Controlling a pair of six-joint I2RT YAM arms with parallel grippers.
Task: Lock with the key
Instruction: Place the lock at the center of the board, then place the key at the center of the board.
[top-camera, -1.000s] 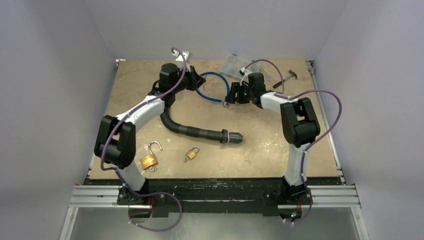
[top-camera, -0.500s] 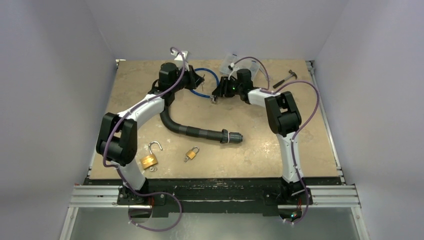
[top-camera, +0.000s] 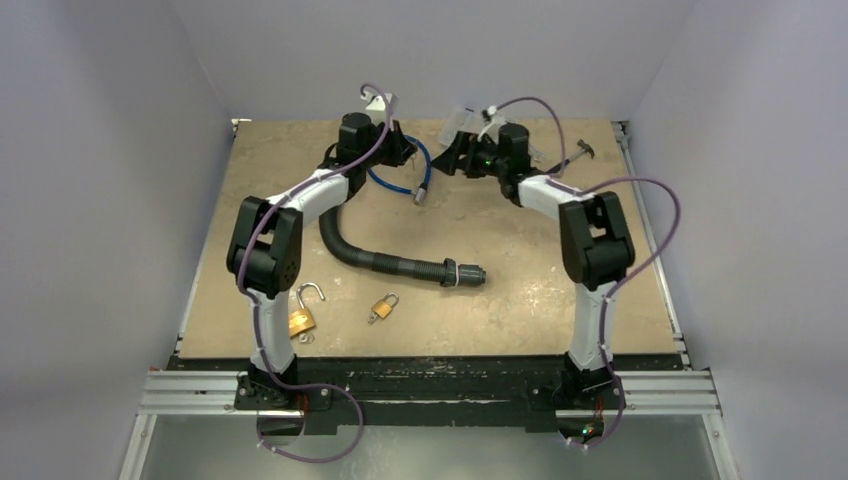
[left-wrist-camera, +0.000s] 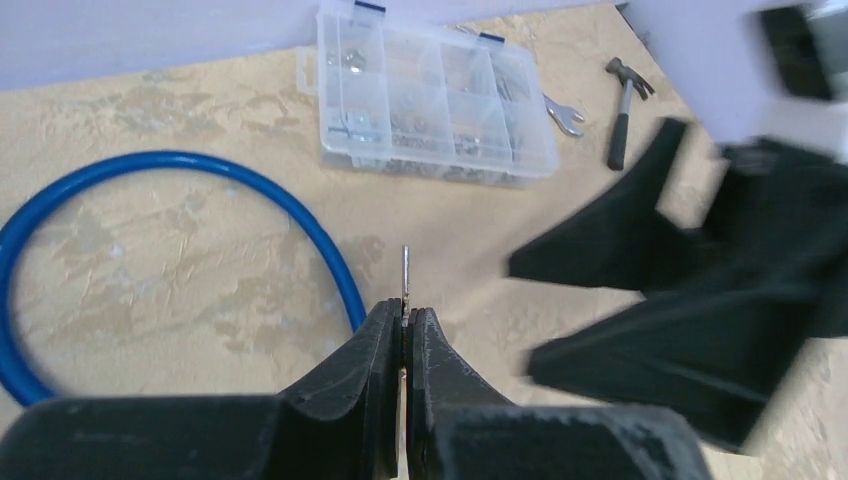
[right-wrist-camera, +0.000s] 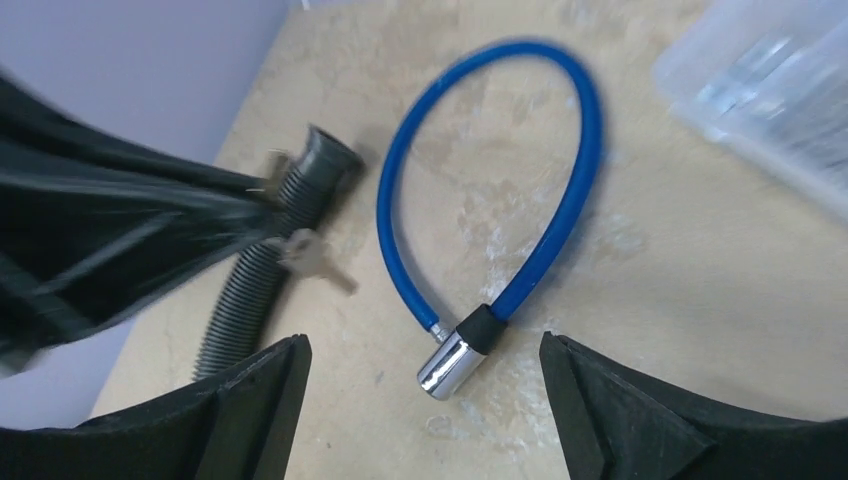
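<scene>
The chrome lock body (right-wrist-camera: 452, 362) has bare table beside it, and my left gripper will move there, past the blue cable toward the right in the top view, then down.
My left gripper (left-wrist-camera: 404, 312) is shut on a small silver key (left-wrist-camera: 406, 272), whose blade sticks out past the fingertips. The key also shows in the right wrist view (right-wrist-camera: 312, 256). A blue cable lock (top-camera: 392, 188) lies looped at the table's far middle. Its chrome lock barrel (right-wrist-camera: 452, 362) rests on the table, clear of my open right gripper (right-wrist-camera: 422, 345), which has let it go and lifted away. In the top view the left gripper (top-camera: 402, 150) and right gripper (top-camera: 452, 160) face each other over the cable.
A black corrugated hose (top-camera: 400, 263) lies mid-table. An open brass padlock (top-camera: 300, 318) and a shut one (top-camera: 383, 305) sit near the front. A clear organizer box (left-wrist-camera: 430, 95), a hammer (left-wrist-camera: 620, 110) and a wrench (left-wrist-camera: 562, 116) lie at the far right.
The cable's lock barrel has slid left. My right gripper has pulled back toward the far edge, above the barrel. My left arm has swung right with the key.
</scene>
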